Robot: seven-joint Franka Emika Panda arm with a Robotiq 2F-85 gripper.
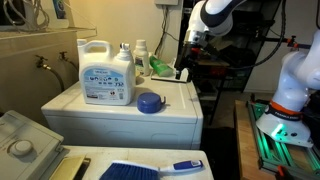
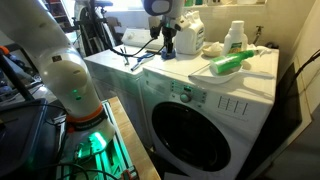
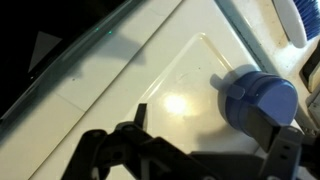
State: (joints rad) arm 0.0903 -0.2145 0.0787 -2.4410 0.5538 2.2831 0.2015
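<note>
I need to lower my gripper and move it outward onto the near rim of the blue cap (image 1: 149,102) next, because the cap is below, beside one of my fingers.
My gripper (image 3: 205,150) is open and empty, its two dark fingers spread wide at the bottom of the wrist view. It hovers over the white top of a washing machine (image 3: 150,70). A blue round detergent cap (image 3: 258,100) lies on that top, close to the right-hand finger and not between the fingers. In both exterior views the gripper (image 1: 183,70) (image 2: 168,46) hangs above the edge of the machine top. The blue cap (image 1: 149,102) lies beside a large white detergent jug (image 1: 107,72) (image 2: 190,35).
White bottles (image 1: 140,55) (image 2: 235,38) and a green object (image 1: 160,67) (image 2: 228,63) stand on the machine top (image 1: 120,112) (image 2: 200,72). A blue-handled brush (image 1: 150,168) lies on a nearer surface. The robot base (image 2: 79,141) stands beside the front-loading washer door (image 2: 195,130).
</note>
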